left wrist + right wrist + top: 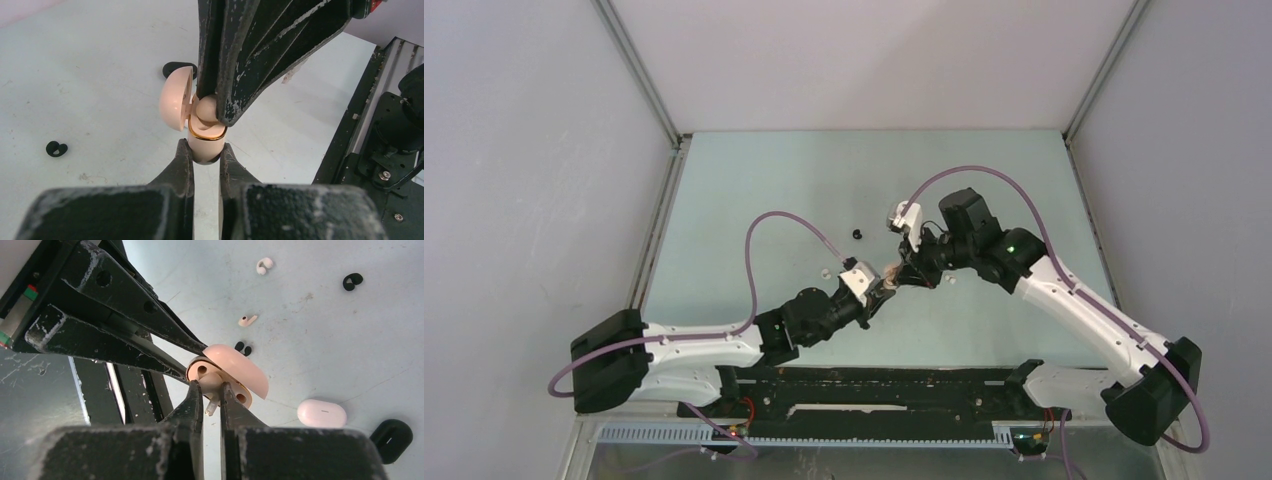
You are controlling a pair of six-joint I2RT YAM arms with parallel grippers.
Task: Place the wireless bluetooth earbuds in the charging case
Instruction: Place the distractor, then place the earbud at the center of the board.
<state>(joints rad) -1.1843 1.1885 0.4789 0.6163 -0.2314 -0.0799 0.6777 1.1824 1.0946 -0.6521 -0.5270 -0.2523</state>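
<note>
The earbud in my right gripper should next move away and down to bare tabletop beside the closed pink case. Then I will let it go, because both holes are empty.
My left gripper is shut on the base of a pale pink charging case with a gold rim, held off the table with its lid swung open. My right gripper is shut on a pale pink earbud and holds it against the case's open top, its clear stem pointing back between the fingers. The earbud rests at the rim in the left wrist view. In the top view both grippers meet at the case, mid-table.
Loose on the table lie a white earbud, a black earbud, a pink stemmed earbud and two small black pieces. A closed pink case and a black case lie nearby.
</note>
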